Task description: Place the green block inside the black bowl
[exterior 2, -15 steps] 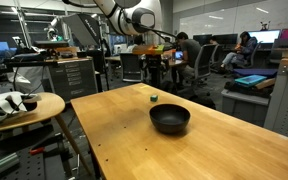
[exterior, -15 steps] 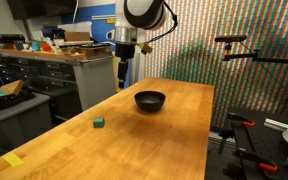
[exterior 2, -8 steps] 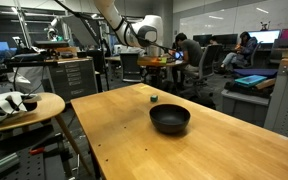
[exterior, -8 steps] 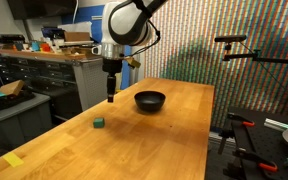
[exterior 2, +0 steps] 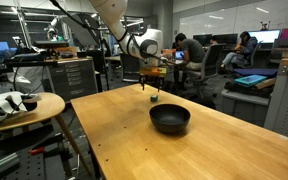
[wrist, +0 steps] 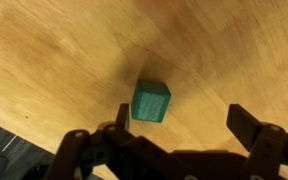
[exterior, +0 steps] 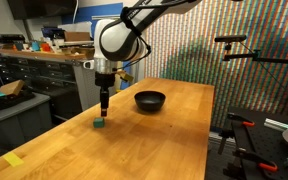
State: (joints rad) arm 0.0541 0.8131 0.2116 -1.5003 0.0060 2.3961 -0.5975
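I will lower my gripper and ease it to the left in the wrist view to straddle the green block [exterior: 100, 123] [wrist: 151, 101], because the block is below and closer to one finger.
The green block [exterior: 100, 123] is a tiny teal cube on the wooden table [exterior: 154, 140], left of the black bowl [exterior: 150, 100]. My gripper [exterior: 103, 108] hangs just above the block, pointing down. In the wrist view the block [wrist: 151, 101] lies on the wood near one finger, and the gripper [wrist: 184, 120] is open with nothing between its fingers. In an exterior view the block [exterior 2: 154, 98] sits beyond the bowl [exterior 2: 169, 119], under the gripper [exterior 2: 151, 88].
A yellow tape strip [exterior: 13, 159] lies at the table's near corner. A cluttered workbench [exterior: 44, 62] stands beside the table. A round side table [exterior 2: 22, 108] with objects stands off the table's edge. Office chairs and people are behind.
The arm has swung from behind the bowl towards the block and come down; the gripper now hangs just over the block. Block and bowl have not moved.
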